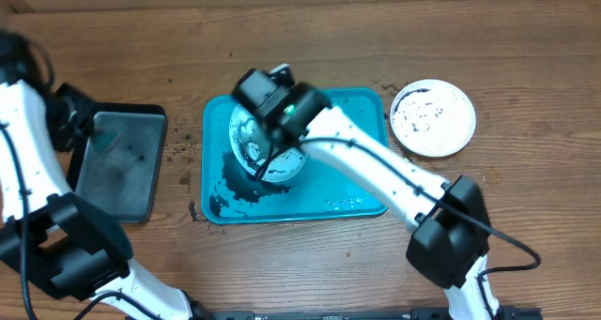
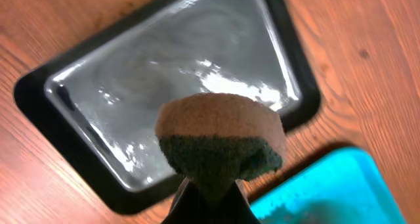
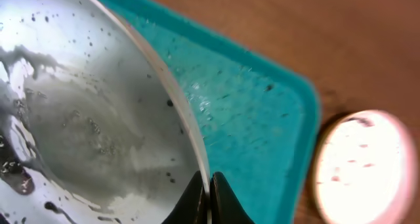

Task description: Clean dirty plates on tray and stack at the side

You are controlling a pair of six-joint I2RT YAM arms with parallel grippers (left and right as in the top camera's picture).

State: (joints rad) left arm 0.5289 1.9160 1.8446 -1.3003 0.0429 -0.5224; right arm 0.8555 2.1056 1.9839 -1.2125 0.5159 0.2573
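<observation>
The tan-and-green sponge (image 2: 220,138) in my left gripper comes down next onto the wet bottom of the black tray, which lies open and empty beneath that gripper.
A pale plate (image 1: 249,140) smeared with black dirt is held above the turquoise tray (image 1: 352,184). My right gripper (image 3: 210,184) is shut on this plate's rim (image 3: 187,119), one finger inside the plate and one outside; in the overhead view the gripper (image 1: 266,159) is over the tray's middle. A white plate (image 1: 433,117) flecked with dirt sits on the wood right of the tray and shows blurred in the right wrist view (image 3: 364,165). My left gripper (image 2: 210,188) is shut on a tan-and-green sponge (image 2: 220,138), held above the table at the far left.
A black tray (image 1: 117,160) with a wet, shiny floor (image 2: 170,86) lies left of the turquoise tray. Black dirt (image 1: 230,193) is smeared over the turquoise tray's left part. Dark specks dot the wood between the two trays.
</observation>
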